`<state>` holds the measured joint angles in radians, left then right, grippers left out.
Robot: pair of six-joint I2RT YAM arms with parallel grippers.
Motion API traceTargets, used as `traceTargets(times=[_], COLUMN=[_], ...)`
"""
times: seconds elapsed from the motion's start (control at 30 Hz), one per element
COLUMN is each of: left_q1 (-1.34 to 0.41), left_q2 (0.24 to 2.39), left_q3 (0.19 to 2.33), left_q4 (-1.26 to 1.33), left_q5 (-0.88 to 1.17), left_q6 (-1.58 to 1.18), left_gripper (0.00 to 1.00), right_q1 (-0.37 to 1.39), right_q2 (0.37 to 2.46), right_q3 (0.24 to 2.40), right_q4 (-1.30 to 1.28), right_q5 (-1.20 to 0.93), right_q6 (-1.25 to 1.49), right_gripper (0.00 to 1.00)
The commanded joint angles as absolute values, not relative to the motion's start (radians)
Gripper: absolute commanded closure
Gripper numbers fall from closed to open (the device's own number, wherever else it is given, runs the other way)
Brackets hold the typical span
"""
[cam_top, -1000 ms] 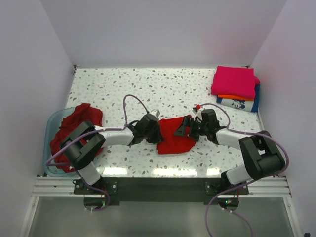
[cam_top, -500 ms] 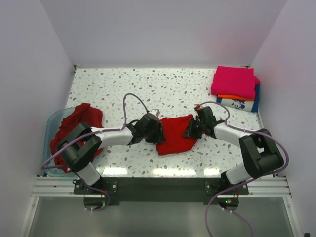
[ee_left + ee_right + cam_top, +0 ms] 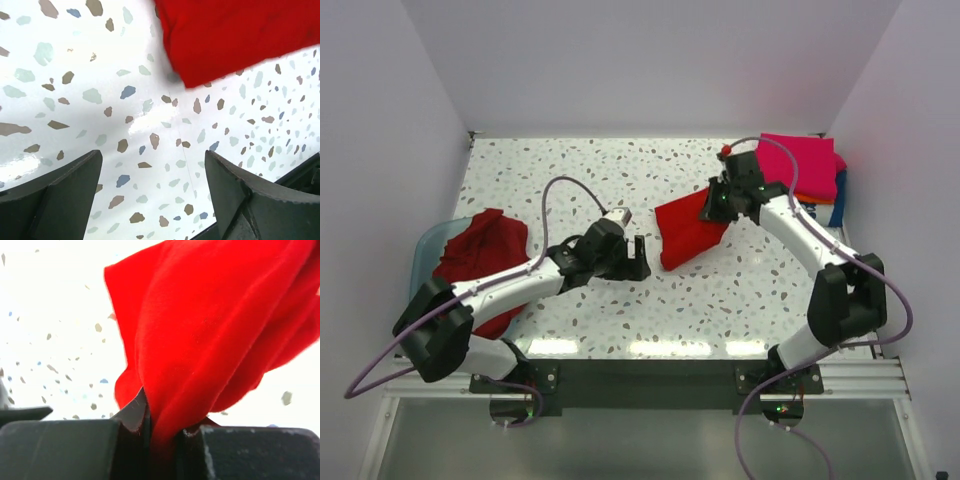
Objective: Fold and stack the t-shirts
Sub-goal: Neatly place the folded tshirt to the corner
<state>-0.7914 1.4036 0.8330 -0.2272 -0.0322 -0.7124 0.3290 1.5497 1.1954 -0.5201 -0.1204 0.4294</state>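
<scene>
My right gripper will carry the folded red t-shirt [image 3: 685,228] to the stack's magenta top [image 3: 808,164] next and let go, because that is outward of it, to its right in the top view.
A folded bright red t-shirt [image 3: 685,228] hangs off the table at mid-right, pinched at its upper right edge by my right gripper [image 3: 716,206], which is shut on it. The right wrist view shows the red cloth [image 3: 210,340] squeezed between the jaws. My left gripper [image 3: 638,258] stands open over bare table just left of the shirt, whose corner [image 3: 225,40] shows at the top of the left wrist view. A stack of folded t-shirts [image 3: 798,180], magenta on top, sits at the far right. More crumpled red t-shirts [image 3: 480,255] lie in the tub at the left.
The translucent teal tub [image 3: 425,260] sits at the table's left edge. White walls close in the speckled table [image 3: 570,180] on three sides. The right arm's cable loops above the folded stack.
My left gripper let go of the red t-shirt, opened and drew back left. My right gripper shut on the shirt and carried it up and right towards the stack.
</scene>
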Motion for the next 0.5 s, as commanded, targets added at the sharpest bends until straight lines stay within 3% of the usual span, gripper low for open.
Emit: traceTargets(times=[0.0,0.23,0.47], left_q1=[-0.769,-0.746,-0.735], left_q2=[1.339,1.292,1.335], left_q3=[0.804,0.723,0.704], left_q4=[-0.261,-0.236,-0.213], left_q5=[-0.048,-0.038,-0.025], left_q6=[-0.678,-0.67,-0.669], left_gripper=[0.11,0.11,0.11], right_q1=[0.279,0.203,0.192], right_q2=[1.609,1.767,1.992], right_q3=[1.342,1.569,1.993], right_q4=[-0.617,-0.644,-0.725], right_q5=[-0.084,-0.08,-0.034], right_q6=[0.354,0.269,0.178], right_gripper=[1.0,1.0,1.0])
